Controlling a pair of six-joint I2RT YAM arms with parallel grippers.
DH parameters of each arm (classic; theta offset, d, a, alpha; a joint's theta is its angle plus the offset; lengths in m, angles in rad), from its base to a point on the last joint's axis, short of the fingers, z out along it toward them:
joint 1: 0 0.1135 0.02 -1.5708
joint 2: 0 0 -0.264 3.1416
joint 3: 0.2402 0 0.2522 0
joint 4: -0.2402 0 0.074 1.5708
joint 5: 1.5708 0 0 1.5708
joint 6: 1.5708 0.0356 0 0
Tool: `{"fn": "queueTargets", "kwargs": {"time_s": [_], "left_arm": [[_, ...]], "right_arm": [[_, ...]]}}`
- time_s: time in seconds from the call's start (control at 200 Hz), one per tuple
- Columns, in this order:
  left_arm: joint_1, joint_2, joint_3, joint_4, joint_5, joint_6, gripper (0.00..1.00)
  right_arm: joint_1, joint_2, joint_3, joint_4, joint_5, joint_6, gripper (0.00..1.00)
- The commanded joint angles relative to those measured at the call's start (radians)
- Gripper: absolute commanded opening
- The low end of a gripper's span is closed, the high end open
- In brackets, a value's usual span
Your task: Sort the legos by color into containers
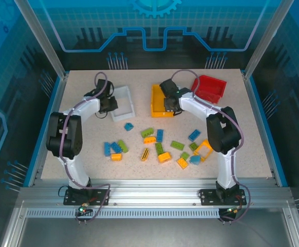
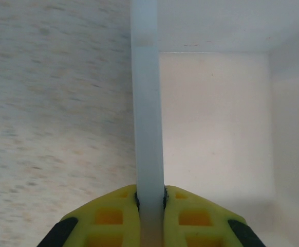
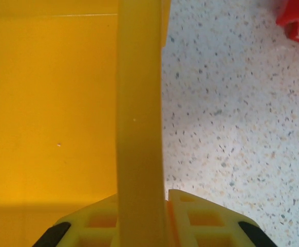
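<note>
Next, my right gripper moves the yellow-orange bin (image 1: 157,101) a little toward the white bin, then releases the yellow-orange bin's side.
The white bin (image 1: 125,101) stands at the back left, and my left gripper (image 1: 110,105) is shut on its left wall. In the left wrist view that wall (image 2: 147,103) runs up between the yellow fingers (image 2: 113,216) of the left gripper (image 2: 150,198), with the bin's bare inside to the right. My right gripper (image 1: 171,104) is shut on the right wall of the yellow-orange bin (image 1: 157,101). That wall (image 3: 139,103) sits clamped in the right gripper (image 3: 142,200). Blue (image 1: 129,126), green (image 1: 147,132) and orange (image 1: 149,139) legos lie scattered nearer the front.
The red bin (image 1: 209,88) stands tilted at the back right; its corner (image 3: 298,20) shows past the yellow wall. Several bricks cluster at left (image 1: 115,148) and right (image 1: 198,152). A blue-edged frame and glass panels surround the speckled table (image 1: 77,92).
</note>
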Motion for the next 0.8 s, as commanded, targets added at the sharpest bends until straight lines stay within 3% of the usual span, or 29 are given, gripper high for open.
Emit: {"fn": "queueTargets", "kwargs": {"time_s": [0.0, 0.535, 0.64, 0.795], "left_arm": [[-0.051, 0.028, 0.046, 0.018, 0.038, 0.029, 0.00], [-0.117, 0.158, 0.203, -0.046, 0.020, 0.093, 0.00], [-0.119, 0.152, 0.203, -0.057, 0.011, 0.097, 0.00], [-0.123, 0.118, 0.203, -0.079, -0.009, 0.092, 0.32]], "right_arm": [[0.009, -0.035, -0.024, 0.068, 0.000, -0.009, 0.02], [-0.018, 0.147, 0.128, 0.023, -0.088, 0.035, 0.03], [-0.018, 0.144, 0.133, 0.002, -0.071, 0.047, 0.15], [-0.027, 0.070, 0.113, -0.027, -0.059, 0.062, 0.43]]}}
